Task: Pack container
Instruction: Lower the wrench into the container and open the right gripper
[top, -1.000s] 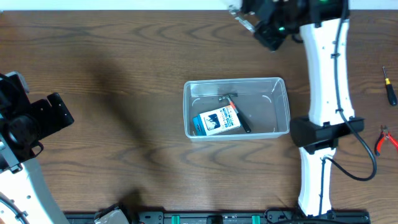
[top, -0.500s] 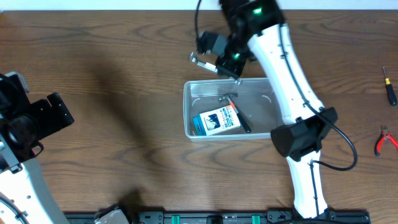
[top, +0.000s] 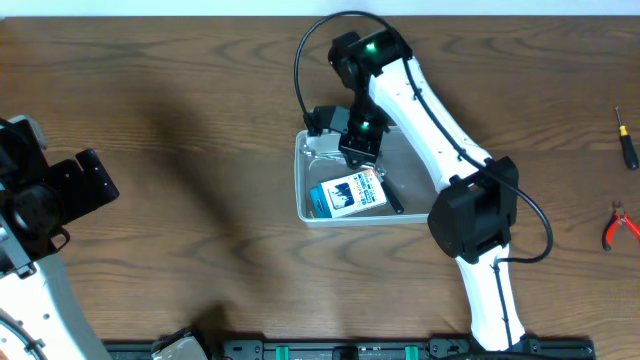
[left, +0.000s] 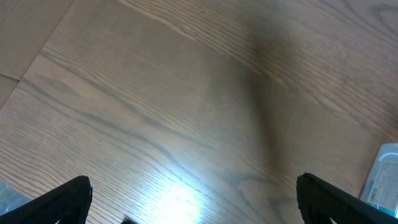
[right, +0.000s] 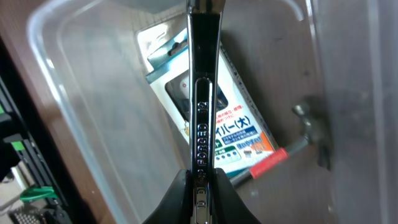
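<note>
The chrome wrench needs to go down into the container next, along the far long side of the blue-and-white box. My right gripper should carry it there.
The container (top: 300, 190), a clear rectangular tub, sits mid-table. In it lie a blue-and-white box (top: 345, 195) and a small hammer (top: 392, 200) with a red-and-black handle. My right gripper (top: 352, 148) hovers over the tub's far left part, shut on a chrome wrench (top: 320, 147) that points left. In the right wrist view the gripper (right: 202, 186) clamps the wrench (right: 202, 93) by its shaft above the box (right: 230, 124), with the hammer (right: 292, 149) to the right. My left gripper (left: 196, 199) is open over bare wood, far left of the tub.
A screwdriver (top: 625, 140) and red-handled pliers (top: 620, 225) lie near the table's right edge. The left arm (top: 50, 195) stands at the left edge. Dark equipment runs along the front edge (top: 350, 350).
My right arm has swung from the far edge, just right of the middle, leftward and down, carrying the wrench to a spot over the container. The left arm has not moved.
</note>
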